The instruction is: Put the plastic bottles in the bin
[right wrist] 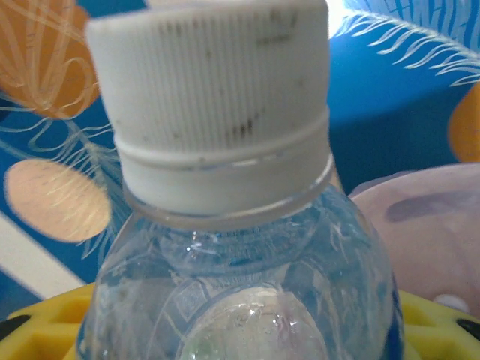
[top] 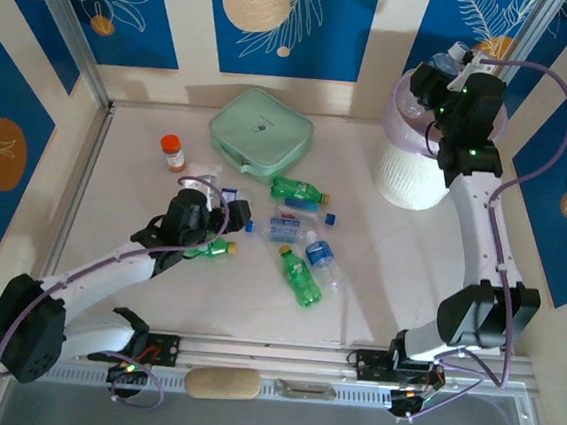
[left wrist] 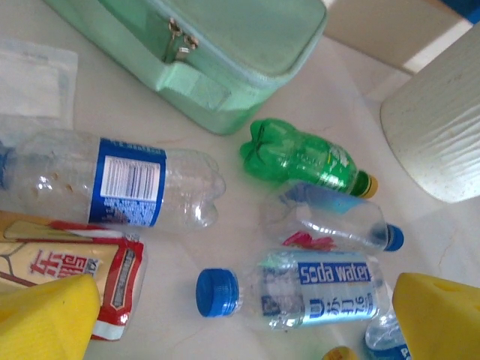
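The bottle, still held above the bin's rim, goes down into the bag-lined opening of the white bin below next, and my right gripper releases it.
My right gripper [top: 457, 60] hangs above the white bin [top: 413, 170] with its pale lilac bag, shut on a clear plastic bottle [right wrist: 225, 270] with a white cap [right wrist: 217, 105]. That bottle stands upright between the yellow fingers [right wrist: 45, 322]. My left gripper [top: 235, 218] is open, low over the table's middle. Between its yellow fingers [left wrist: 439, 315] lies a clear soda water bottle [left wrist: 315, 289] with a blue cap, untouched. Near it lie a green bottle [left wrist: 307, 157], a clear blue-capped bottle [left wrist: 337, 221] and a long clear bottle with a blue label [left wrist: 127, 180]. Two more green bottles [top: 300, 276] [top: 210, 249] lie nearer the front.
A mint-green zip pouch [top: 261, 130] lies at the back middle. An orange-capped pill bottle [top: 173, 152] stands left of it. A red and yellow packet [left wrist: 75, 270] lies by my left finger. Walls close the table's left, back and right sides.
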Tool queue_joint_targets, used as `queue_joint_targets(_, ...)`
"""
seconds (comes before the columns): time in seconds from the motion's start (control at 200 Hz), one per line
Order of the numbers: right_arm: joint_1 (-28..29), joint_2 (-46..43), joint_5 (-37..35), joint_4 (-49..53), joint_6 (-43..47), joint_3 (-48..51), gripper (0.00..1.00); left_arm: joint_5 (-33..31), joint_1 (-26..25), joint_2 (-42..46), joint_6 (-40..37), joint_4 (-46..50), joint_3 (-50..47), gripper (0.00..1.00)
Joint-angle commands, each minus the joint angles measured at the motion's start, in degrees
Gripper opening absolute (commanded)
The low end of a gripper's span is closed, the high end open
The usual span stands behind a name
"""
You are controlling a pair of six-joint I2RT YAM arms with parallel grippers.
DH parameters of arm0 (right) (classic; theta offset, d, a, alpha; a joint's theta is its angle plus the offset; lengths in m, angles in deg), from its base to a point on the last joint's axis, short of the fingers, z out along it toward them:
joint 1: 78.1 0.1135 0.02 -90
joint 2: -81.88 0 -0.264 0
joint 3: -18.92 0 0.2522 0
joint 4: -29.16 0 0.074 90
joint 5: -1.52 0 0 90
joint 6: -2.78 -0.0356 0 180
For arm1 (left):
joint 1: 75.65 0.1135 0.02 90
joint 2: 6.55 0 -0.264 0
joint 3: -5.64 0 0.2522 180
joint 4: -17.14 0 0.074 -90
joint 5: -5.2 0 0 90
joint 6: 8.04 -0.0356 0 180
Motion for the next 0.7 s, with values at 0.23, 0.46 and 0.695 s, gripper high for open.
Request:
queue_joint_targets(0.23,-0.98,9.98,-7.67,8.37,7.22,-10.30,0.48,4.71,0.57,-2.03,-1.43,0.87,2.25,1.00)
queue_joint_targets(0.46,-1.28,13.84,-7.77,10.92,6.04,-11.02,0.53,4.15,0.55,-0.74,-1.33,1.64,1.77,1.00)
queue_joint_targets(0.695,-1.52,14.79,-7.20,12.78,4.43,-13.17,0.78,1.91,0.55,2.35,-1.16,2.68,0.47,0.99)
